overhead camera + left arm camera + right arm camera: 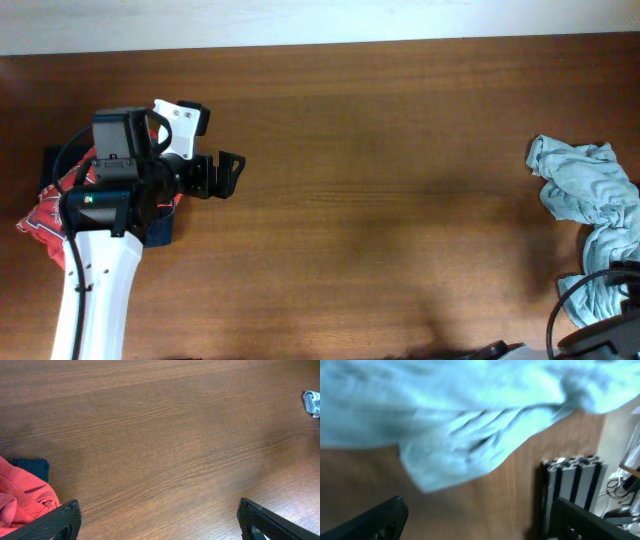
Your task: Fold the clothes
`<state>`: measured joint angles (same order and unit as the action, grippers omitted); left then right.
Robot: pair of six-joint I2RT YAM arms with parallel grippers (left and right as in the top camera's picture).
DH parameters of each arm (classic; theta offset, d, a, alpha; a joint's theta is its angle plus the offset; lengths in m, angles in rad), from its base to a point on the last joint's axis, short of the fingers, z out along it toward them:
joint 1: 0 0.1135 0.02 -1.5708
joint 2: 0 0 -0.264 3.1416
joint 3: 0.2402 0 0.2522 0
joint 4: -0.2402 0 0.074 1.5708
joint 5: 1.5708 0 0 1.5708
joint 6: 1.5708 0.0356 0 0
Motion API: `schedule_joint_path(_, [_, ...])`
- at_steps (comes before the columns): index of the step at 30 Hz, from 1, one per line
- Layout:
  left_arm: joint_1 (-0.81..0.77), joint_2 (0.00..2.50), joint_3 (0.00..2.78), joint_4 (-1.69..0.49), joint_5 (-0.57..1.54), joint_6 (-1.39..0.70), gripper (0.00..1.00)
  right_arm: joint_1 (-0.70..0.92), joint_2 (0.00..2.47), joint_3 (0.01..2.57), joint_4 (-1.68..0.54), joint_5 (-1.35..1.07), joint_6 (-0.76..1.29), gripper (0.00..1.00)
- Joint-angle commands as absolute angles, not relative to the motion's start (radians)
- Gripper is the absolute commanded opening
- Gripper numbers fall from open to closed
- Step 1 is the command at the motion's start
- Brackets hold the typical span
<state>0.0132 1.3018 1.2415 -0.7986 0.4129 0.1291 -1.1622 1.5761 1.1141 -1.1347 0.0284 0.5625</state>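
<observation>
The T-shirt's near fold lies below my right gripper, toward the top in the wrist view. So the gripper moves down past the bare wood onto it next.
The pale grey-teal T-shirt lies crumpled at the table's right edge. It fills the top of the right wrist view, blurred, and shows as a small scrap in the left wrist view. My right gripper is open and empty over the table edge, just below the shirt's hem. My left gripper is open and empty above bare wood at the left; its jaws show wide apart in the left wrist view. The red printed shirt and the dark navy garment lie under the left arm.
The red shirt and navy garment show at the left wrist view's lower left. A metal frame rail stands just off the table's right edge, next to the right gripper.
</observation>
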Motion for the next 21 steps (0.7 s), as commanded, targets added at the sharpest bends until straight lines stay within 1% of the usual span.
schedule_joint_path(1, [0.009,1.304,1.259,-0.802,0.432,0.116,0.99,-1.195,1.61,1.116,-1.113,0.102,0.608,0.96])
schedule_joint_path(11, [0.009,1.304,1.259,-0.802,0.481,0.116,0.99,-1.206,1.7,1.115,-1.027,0.17,0.639,0.92])
schedule_joint_path(17, [0.009,1.304,1.259,-0.809,0.495,0.116,0.99,-1.206,1.722,1.115,-0.959,0.187,0.642,0.84])
schedule_joint_path(21, [0.009,1.304,1.259,-0.81,0.494,0.117,0.99,-1.206,1.747,1.115,-0.949,0.216,0.648,0.82])
